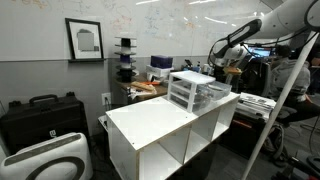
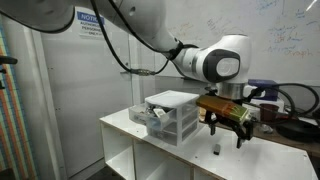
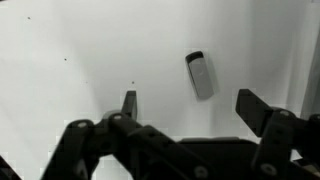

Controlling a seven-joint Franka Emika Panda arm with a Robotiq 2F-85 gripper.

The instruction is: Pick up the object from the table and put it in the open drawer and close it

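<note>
I should next lower my gripper toward the table with open fingers around the object's plain grey body (image 2: pixel 216 150) (image 3: pixel 201 80) and close there, as it lies lengthwise between them.
A small grey oblong object with a dark end (image 3: pixel 200 75) lies on the white table (image 3: pixel 70 60). It also shows as a tiny speck in an exterior view (image 2: pixel 215 150). My gripper (image 3: pixel 190 108) hovers above the table, open and empty, with the object just beyond and between its fingertips. In the exterior views the gripper (image 2: pixel 226 128) (image 1: pixel 229 64) hangs beside the translucent three-tier drawer unit (image 2: pixel 172 115) (image 1: pixel 194 89). One drawer (image 2: pixel 150 117) looks pulled out, with something inside.
The table (image 1: pixel 150 122) has open cube shelves beneath. Behind it stands a cluttered desk (image 1: pixel 150 85). A black case (image 1: pixel 40 115) and a white air purifier (image 1: pixel 45 160) sit on the floor. A tripod leg (image 1: pixel 285 95) stands near the table.
</note>
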